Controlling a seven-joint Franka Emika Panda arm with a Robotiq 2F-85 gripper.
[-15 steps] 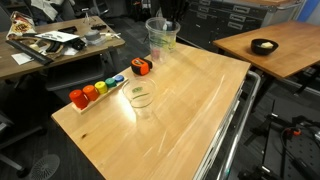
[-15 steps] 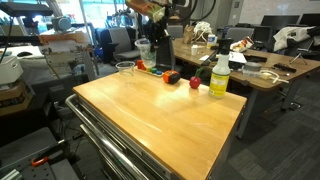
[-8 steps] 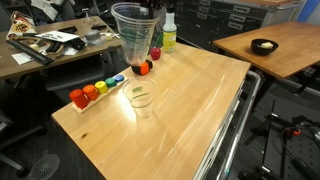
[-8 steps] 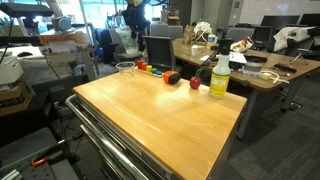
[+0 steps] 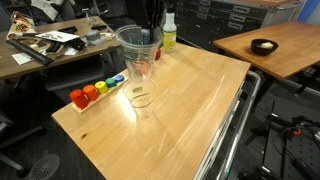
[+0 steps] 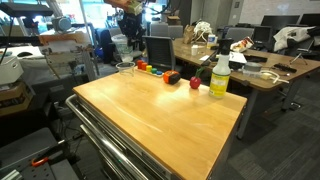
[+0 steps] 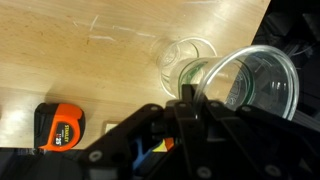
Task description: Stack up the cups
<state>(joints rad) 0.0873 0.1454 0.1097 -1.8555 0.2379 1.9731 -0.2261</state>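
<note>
The held cup is just above the standing cup [image 7: 185,55]. My gripper should next move slightly toward the standing cup and lower the held cup into the opening of the standing cup.
My gripper [image 5: 150,22] is shut on the rim of a clear plastic cup [image 5: 138,55] and holds it in the air, upright, just above and behind a second clear cup [image 5: 141,98] that stands on the wooden table [image 5: 190,110]. In the wrist view the held cup [image 7: 250,85] is at the right, the finger [image 7: 185,95] pinches its wall, and the standing cup [image 7: 185,55] is beside it. The standing cup also shows in an exterior view [image 6: 125,68]. I cannot make out a third cup on its own.
A row of small coloured blocks [image 5: 95,90] lies near the table's edge. An orange tape measure [image 7: 62,125] sits by the cups. A yellow-green bottle [image 5: 168,35] [image 6: 219,77] stands further off. Desks with clutter surround the table.
My gripper has carried the cup from near the bottle toward the standing cup, and in the last half second has moved it closer to it.
</note>
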